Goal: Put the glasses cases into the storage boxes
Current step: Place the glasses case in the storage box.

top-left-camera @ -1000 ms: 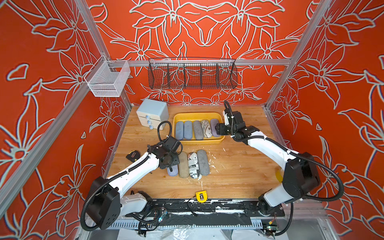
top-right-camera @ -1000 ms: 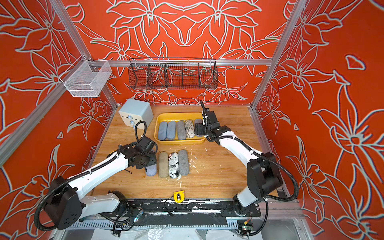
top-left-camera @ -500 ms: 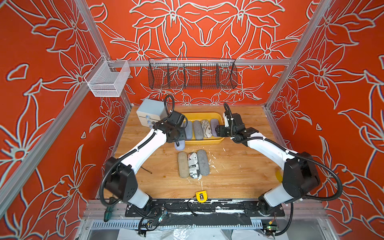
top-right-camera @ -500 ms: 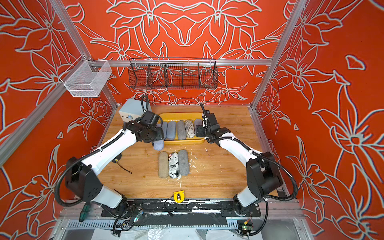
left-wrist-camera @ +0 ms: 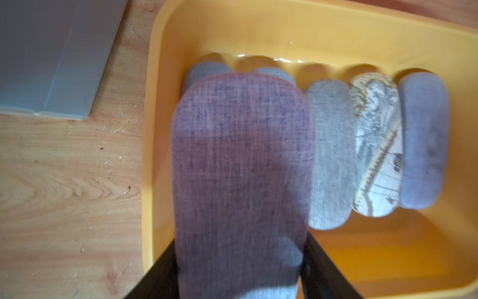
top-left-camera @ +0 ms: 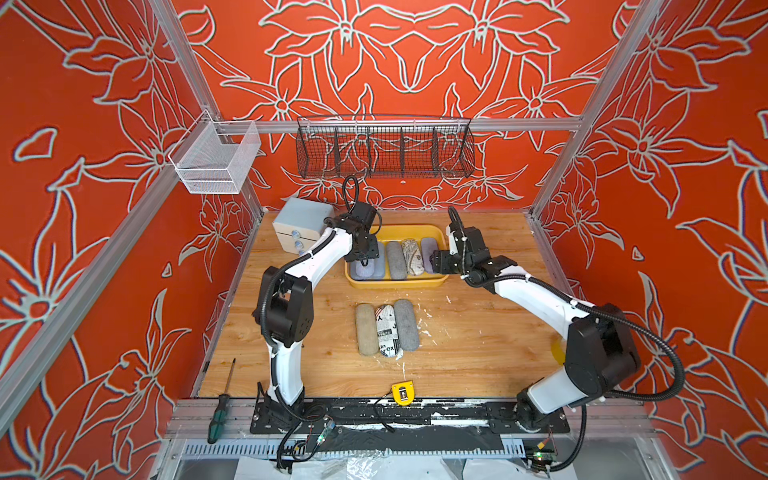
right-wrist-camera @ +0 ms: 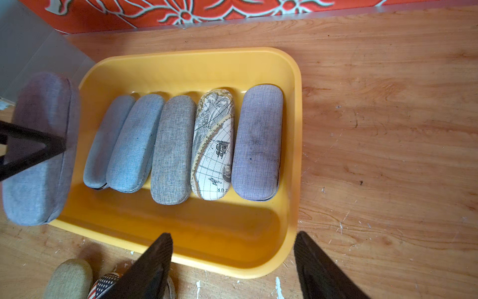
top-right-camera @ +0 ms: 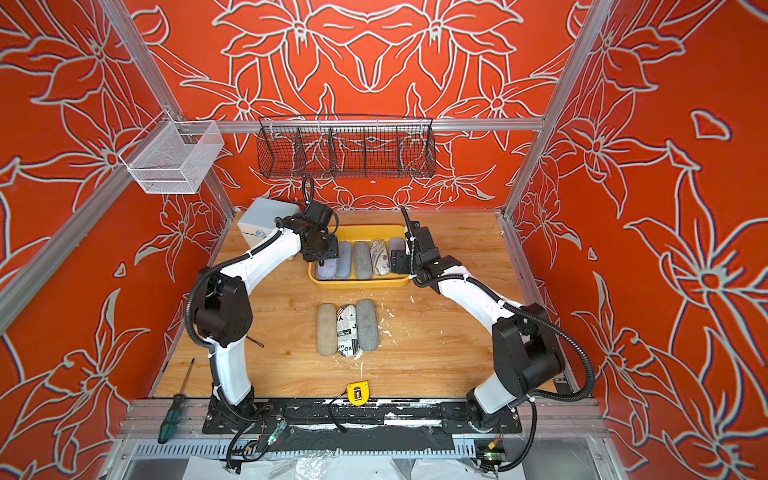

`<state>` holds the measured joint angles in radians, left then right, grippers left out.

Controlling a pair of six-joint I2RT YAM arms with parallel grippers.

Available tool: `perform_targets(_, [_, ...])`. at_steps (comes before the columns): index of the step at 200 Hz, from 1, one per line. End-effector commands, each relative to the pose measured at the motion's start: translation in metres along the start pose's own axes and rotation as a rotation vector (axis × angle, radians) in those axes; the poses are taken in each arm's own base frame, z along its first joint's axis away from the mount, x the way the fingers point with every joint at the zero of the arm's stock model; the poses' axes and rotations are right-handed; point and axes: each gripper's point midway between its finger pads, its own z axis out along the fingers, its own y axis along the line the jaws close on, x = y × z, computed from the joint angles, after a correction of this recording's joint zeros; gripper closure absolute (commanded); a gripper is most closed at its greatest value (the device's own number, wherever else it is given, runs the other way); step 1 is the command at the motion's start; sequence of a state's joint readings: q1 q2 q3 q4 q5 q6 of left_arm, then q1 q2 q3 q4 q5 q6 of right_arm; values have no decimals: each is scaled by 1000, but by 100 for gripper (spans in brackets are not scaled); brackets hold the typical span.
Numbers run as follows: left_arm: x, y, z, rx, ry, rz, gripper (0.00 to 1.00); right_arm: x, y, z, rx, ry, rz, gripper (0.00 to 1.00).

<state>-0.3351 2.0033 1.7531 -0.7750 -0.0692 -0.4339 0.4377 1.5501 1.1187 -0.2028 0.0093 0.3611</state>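
Note:
My left gripper should next lower the lavender case onto the light blue case nearest the cabinet and let go. That case is below, and both are already lined up lengthwise.
The yellow storage box stands at the back middle of the table. It holds two light blue cases, a grey one, a map-printed one and a lavender one, side by side. My left gripper is shut on another lavender case, which hangs over the box's left end above the light blue pair. My right gripper is open and empty at the box's front right corner. A tan case, a newsprint case and a grey case lie together mid-table.
A pale drawer cabinet stands just left of the box. A yellow tape measure lies at the front edge and a screwdriver at the front left. A black wire basket and a white mesh basket hang on the frame.
My left arm has carried the lavender case from the front left of the table back to the box's left end. The right arm has barely moved.

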Motion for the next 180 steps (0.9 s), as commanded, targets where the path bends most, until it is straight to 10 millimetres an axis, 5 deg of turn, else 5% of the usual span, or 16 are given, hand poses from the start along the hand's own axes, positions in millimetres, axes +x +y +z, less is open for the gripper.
perform_targets(1, [-8,-8,7,18,-3,44,44,-1,0,-2,-2,-10,11,24])
perform_targets(51, [-9,2,31,-60,23,58,42,4,-4,1,9,0,10,24])
perform_targets(180, [-5,27,52,-129,71,22,33,7,-2,8,3,17,11,24])
